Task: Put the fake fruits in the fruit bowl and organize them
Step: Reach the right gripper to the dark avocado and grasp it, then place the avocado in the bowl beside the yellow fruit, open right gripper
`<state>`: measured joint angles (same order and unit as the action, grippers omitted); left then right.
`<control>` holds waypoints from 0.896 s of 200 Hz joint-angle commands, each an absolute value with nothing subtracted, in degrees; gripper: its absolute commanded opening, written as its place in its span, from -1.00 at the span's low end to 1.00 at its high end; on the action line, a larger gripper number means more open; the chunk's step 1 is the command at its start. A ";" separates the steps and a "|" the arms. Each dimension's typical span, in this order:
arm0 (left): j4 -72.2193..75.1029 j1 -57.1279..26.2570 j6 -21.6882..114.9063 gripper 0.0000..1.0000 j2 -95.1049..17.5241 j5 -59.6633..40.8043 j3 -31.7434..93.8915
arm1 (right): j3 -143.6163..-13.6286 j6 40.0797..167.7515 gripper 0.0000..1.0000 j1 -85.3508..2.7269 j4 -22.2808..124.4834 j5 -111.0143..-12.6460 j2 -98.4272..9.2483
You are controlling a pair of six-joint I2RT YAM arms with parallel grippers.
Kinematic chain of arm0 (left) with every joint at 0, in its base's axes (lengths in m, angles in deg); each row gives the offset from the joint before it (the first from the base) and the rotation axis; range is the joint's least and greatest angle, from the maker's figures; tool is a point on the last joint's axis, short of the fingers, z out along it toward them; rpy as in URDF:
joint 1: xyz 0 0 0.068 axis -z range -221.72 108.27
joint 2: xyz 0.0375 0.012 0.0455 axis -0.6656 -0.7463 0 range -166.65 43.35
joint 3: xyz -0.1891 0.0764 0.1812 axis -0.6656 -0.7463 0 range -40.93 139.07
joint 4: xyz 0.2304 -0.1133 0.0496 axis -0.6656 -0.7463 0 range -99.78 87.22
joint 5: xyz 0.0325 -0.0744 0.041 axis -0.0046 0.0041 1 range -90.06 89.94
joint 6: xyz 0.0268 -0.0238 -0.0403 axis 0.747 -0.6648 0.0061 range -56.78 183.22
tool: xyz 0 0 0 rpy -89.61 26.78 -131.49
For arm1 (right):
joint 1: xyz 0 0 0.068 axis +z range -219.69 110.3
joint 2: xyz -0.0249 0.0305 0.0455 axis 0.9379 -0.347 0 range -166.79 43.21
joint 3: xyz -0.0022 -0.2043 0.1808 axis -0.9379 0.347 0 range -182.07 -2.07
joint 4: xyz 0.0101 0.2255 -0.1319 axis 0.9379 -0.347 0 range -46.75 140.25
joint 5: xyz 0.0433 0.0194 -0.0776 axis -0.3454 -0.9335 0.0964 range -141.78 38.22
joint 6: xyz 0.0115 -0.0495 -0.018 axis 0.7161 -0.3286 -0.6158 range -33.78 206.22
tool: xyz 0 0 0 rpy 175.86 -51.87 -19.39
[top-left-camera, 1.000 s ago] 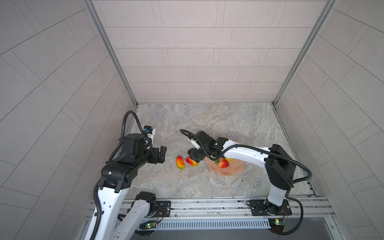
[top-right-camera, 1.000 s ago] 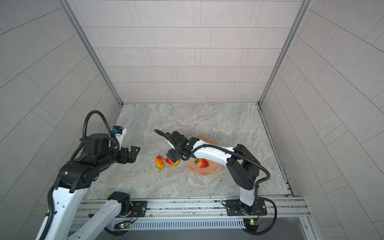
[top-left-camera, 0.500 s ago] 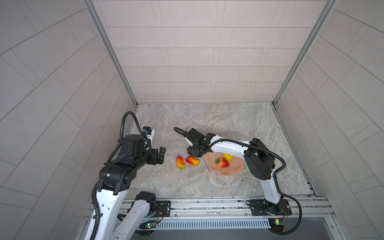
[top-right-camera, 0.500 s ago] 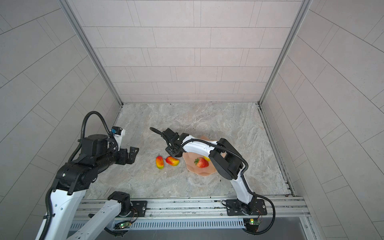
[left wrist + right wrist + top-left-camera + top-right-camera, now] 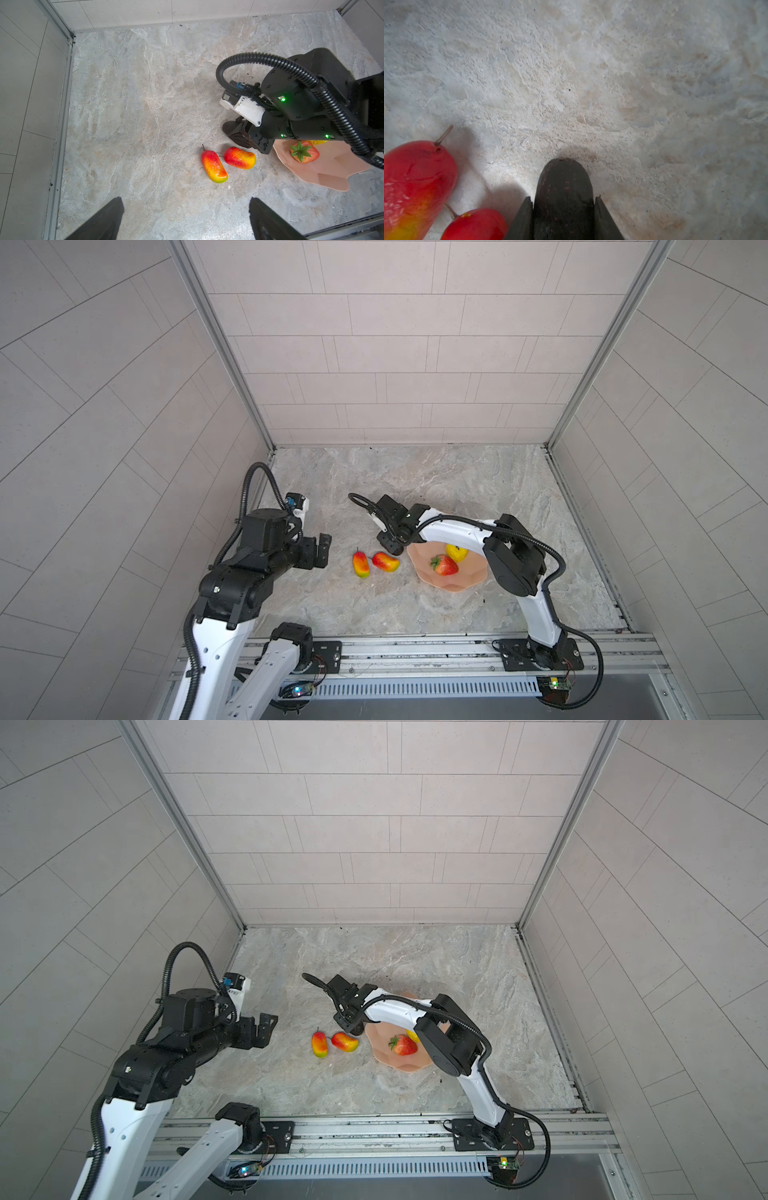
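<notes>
Next, the right gripper lifts across the bowl's rim and comes down to release the avocado on the bare side past the yellow round fruit.
Two red-yellow-green mangoes lie side by side on the stone table, left of the peach-pink fruit bowl. A red strawberry and a yellow round fruit sit inside the bowl. My right gripper is low at the bowl's left rim, just behind the mangoes. In the right wrist view it is shut on the dark avocado, whose tip sticks out past the fingers. My left gripper hovers open and empty left of the mangoes.
Tiled walls close in the table on three sides, and a metal rail runs along the front edge. The right arm's forearm stretches over the back of the bowl. Bare stone lies behind the fruits.
The right gripper's jaws have closed from wide open onto the avocado beside the bowl's left rim. The right arm's elbow has shifted. The left arm has stayed put.
</notes>
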<state>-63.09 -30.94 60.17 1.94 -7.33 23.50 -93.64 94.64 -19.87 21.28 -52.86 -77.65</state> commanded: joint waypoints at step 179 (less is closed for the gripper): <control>-62.28 -30.90 59.11 0.99 2.15 -8.82 24.01 | -63.63 98.16 -1.00 -36.56 16.98 -43.01 -29.14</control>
